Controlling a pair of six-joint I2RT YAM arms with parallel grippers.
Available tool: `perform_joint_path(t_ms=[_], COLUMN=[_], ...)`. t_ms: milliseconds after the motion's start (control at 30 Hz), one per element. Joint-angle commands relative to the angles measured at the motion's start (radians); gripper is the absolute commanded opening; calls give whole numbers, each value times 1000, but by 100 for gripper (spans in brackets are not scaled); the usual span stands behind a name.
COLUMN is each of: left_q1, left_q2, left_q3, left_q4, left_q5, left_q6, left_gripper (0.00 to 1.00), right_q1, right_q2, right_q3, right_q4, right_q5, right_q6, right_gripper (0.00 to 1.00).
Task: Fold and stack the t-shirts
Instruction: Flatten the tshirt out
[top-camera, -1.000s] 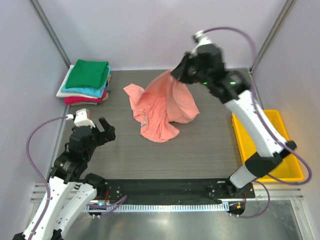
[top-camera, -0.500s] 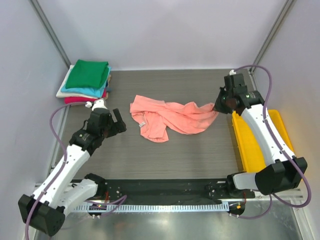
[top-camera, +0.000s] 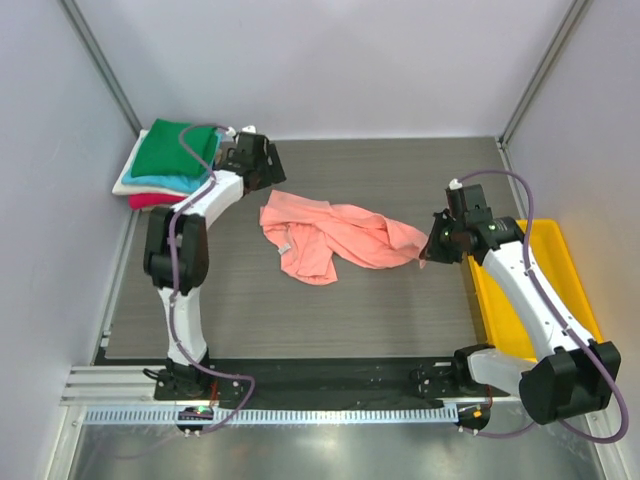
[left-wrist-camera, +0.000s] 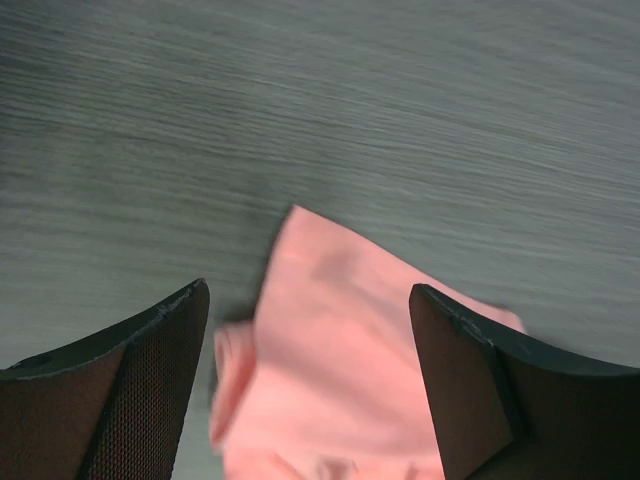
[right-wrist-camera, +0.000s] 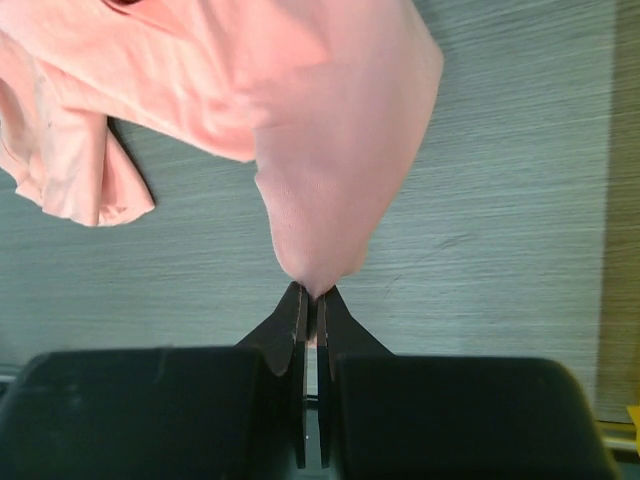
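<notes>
The robot's right gripper needs to move up, then outward and partway down, staying well above the bare table (top-camera: 418, 176) near the back wall, and release the shirt's edge, because the shirt lies crumpled.
A salmon-pink t-shirt (top-camera: 340, 235) lies crumpled in the middle of the table, with a small white neck label at its left part. My right gripper (top-camera: 432, 252) is shut on the shirt's right edge (right-wrist-camera: 340, 170) and holds that edge low over the table. My left gripper (top-camera: 262, 182) is open, just above the shirt's upper-left corner (left-wrist-camera: 330, 370), with a finger on each side of it and no grip on it. A stack of folded t-shirts (top-camera: 172, 165), green on top, then teal, cream and red-pink, sits at the back left.
A yellow plastic bin (top-camera: 560, 290) stands at the right edge, close under my right arm. The grey wood-grain table (top-camera: 300, 320) is bounded by walls at the back and sides. The left arm stretches far back beside the stack.
My left gripper has moved from the near left to the back, over the shirt's upper-left corner. My right gripper has carried the shirt's edge down and slightly nearer, spreading the shirt rightward.
</notes>
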Motion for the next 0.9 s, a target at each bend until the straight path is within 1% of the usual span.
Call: perform_joint_path(t_ms=[0, 100, 167, 267, 333, 433, 533, 633, 767, 800, 867], left_q1=[67, 79, 83, 83, 84, 81, 67, 64, 23, 17, 0], left_q2=[153, 239, 300, 347, 376, 382, 379, 385, 416, 423, 436], left_q3=[108, 160, 218, 281, 298, 283, 266, 266, 314, 324, 338], left_q4=[9, 17, 0, -32, -48, -46, -55, -78, -152, -182, -202], left_q5=[134, 145, 160, 183, 230, 267, 255, 257, 197, 148, 116], left_q6=[53, 71, 88, 97, 93, 77, 81, 56, 82, 90, 85], left_gripper=[82, 81, 77, 73, 70, 64, 62, 57, 54, 53, 49], right_q1=[1, 1, -1, -1, 1, 1, 1, 1, 1, 1, 1], right_q2=[-58, -67, -64, -52, -47, -29, -17, -3, 11, 11, 11], right_q3=[-4, -6, -7, -9, -9, 2, 11, 16, 23, 23, 19], right_q4=[43, 43, 43, 43, 44, 44, 50, 55, 56, 60, 60], right_q5=[-60, -75, -74, -68, -60, -52, -52, -52, -61, -60, -58], right_q6=[-8, -17, -25, -40, -40, -38, -40, -42, -42, -43, -40], right_gripper=[1, 1, 1, 1, 1, 1, 1, 1, 1, 1, 1])
